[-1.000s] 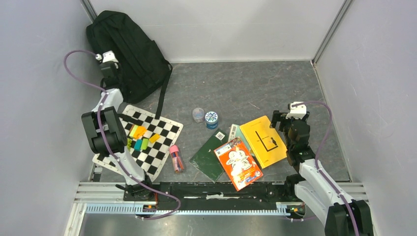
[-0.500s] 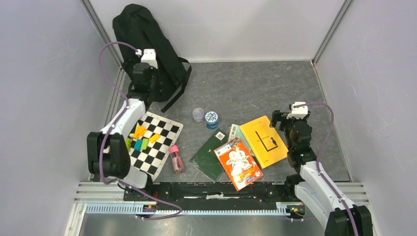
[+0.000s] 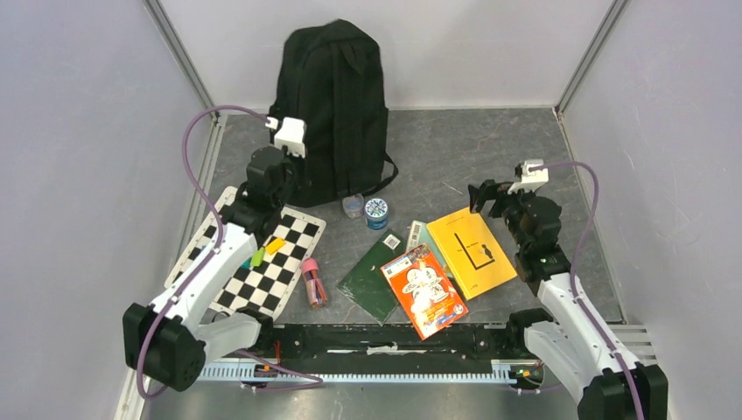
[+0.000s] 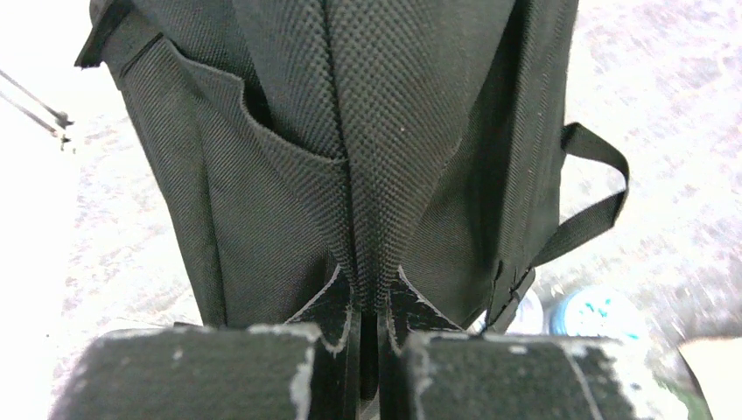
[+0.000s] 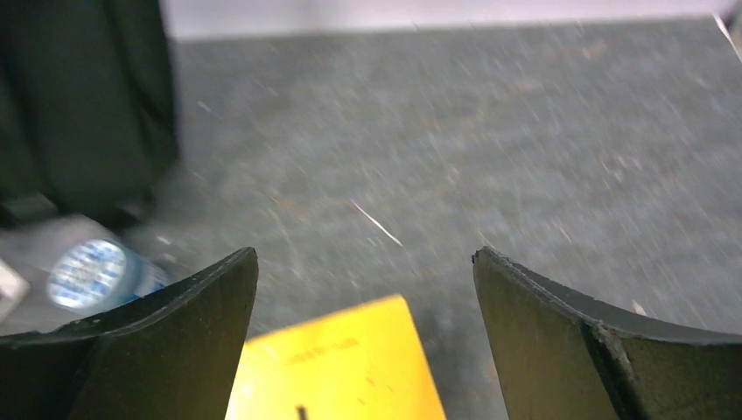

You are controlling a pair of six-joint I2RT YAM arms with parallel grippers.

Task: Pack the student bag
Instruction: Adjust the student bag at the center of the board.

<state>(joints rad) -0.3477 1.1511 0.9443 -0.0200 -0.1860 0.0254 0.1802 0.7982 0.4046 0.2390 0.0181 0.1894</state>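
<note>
Next, the left gripper draws back and toward the clear jar, then releases the bag's fabric, since a fold of the student bag point(image 3: 337, 105) is pinched between its fingers.
The student bag point(image 3: 337, 105), a big black backpack, is held upright at the back middle of the table. My left gripper point(image 3: 299, 175) is at its near left edge, shut on a ridge of black bag fabric point(image 4: 372, 219) pinched between the fingertips point(image 4: 341, 306). In the left wrist view the student bag point(image 4: 262, 175) fills most of the frame, a strap loop point(image 4: 604, 188) hanging at the right. My right gripper point(image 3: 478, 194) hovers open above the far end of a yellow book point(image 5: 337, 367), with nothing between its fingers point(image 5: 201, 297).
In front of the bag stand a clear jar point(image 3: 353, 204) and a blue-lidded jar point(image 3: 377, 212). A green book point(image 3: 372, 276), an orange comic point(image 3: 424, 289) and the yellow book point(image 3: 472, 249) lie near the front. A chessboard point(image 3: 289, 254) with coloured blocks and a pink case point(image 3: 313, 280) lie at left.
My left arm has swung right, dragging the bag from the back left corner to the back middle. My right gripper has turned a little to the left, still open.
</note>
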